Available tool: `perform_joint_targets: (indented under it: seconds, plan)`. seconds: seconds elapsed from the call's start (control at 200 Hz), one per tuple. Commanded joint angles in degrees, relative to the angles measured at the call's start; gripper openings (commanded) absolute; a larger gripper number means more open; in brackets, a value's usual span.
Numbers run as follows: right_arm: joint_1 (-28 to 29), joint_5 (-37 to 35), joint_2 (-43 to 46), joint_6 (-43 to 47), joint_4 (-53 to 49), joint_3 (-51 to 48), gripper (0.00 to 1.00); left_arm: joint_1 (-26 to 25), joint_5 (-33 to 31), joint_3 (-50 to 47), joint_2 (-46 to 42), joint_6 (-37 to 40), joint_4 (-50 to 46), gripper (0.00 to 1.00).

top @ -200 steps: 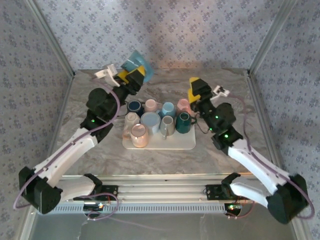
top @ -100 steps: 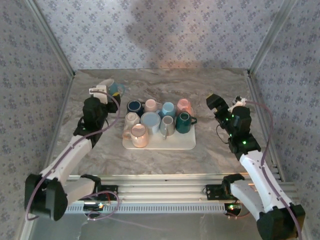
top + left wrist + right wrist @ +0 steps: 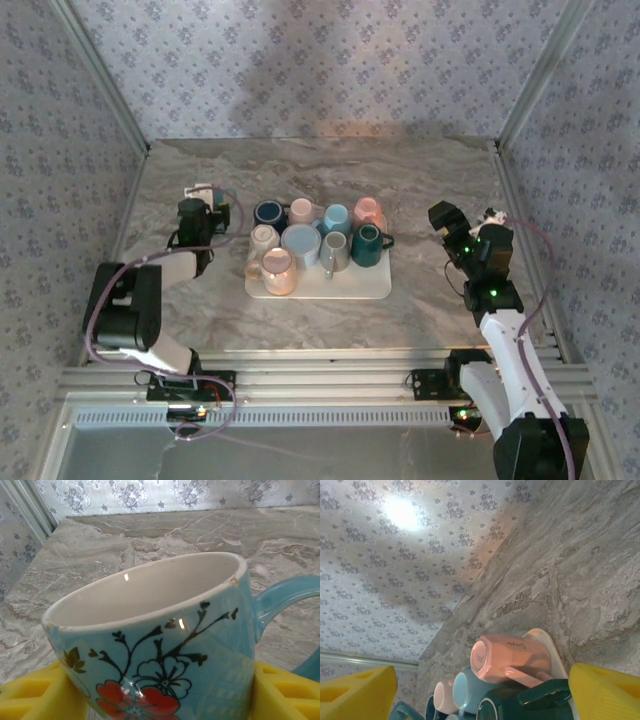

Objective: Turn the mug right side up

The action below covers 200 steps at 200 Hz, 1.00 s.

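The mug's inside faces up, so my left gripper will next move outward over the bare tabletop between it and the back wall and release the mug.
The mug (image 3: 165,670) is light blue with a red flower and black stems. It stands upright with its white inside facing up and its handle to the right. My left gripper (image 3: 160,700) is shut on it, with a yellow finger (image 3: 35,697) pressed to each side. In the top view the left gripper (image 3: 200,215) is low over the table, left of the tray, and hides the mug. My right gripper (image 3: 441,216) stands open and empty right of the tray, its yellow fingers (image 3: 607,690) wide apart.
A white tray (image 3: 335,287) in the middle of the table carries several mugs, among them a dark green one (image 3: 366,246) and a pink one (image 3: 515,656) with its base showing. Patterned walls close in the back and sides.
The left arm has moved left and down with the mug, folding close to the table. The right arm has pulled away from the tray toward the right edge.
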<state>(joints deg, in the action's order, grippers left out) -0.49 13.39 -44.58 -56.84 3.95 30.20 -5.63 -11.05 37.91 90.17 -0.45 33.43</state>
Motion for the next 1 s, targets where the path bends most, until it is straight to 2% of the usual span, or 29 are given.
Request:
perform_joint_targets:
  seconds: [0.0,0.22,0.47,0.784,0.834,0.904,0.994]
  plan:
    - [-1.27,1.60,1.18,-0.66,2.13,-0.71,0.91,1.39,3.21,5.54,3.63,1.82,9.46,0.60]
    - [-2.05,2.58,0.27,3.87,-3.38,0.70,0.90,2.96,7.16,11.03,11.03,3.77,9.38,0.61]
    - [-2.55,6.07,-2.33,4.14,-2.07,0.38,0.90,3.47,9.40,13.97,15.69,6.11,10.15,0.60]
    - [-2.59,6.21,-2.44,2.55,-0.80,-1.18,0.90,3.78,10.61,15.15,18.80,7.65,11.50,0.63]
    - [-2.59,6.12,-2.37,2.09,-0.38,-1.47,0.90,3.75,10.67,14.70,19.06,7.41,11.91,0.66]
    - [-2.59,6.01,-2.39,1.63,0.16,-1.74,0.90,3.78,10.96,14.01,19.25,7.22,12.26,0.77]
    - [-2.60,5.77,-2.50,1.44,0.37,-1.79,0.90,3.74,10.74,12.59,19.09,7.15,14.13,0.86]
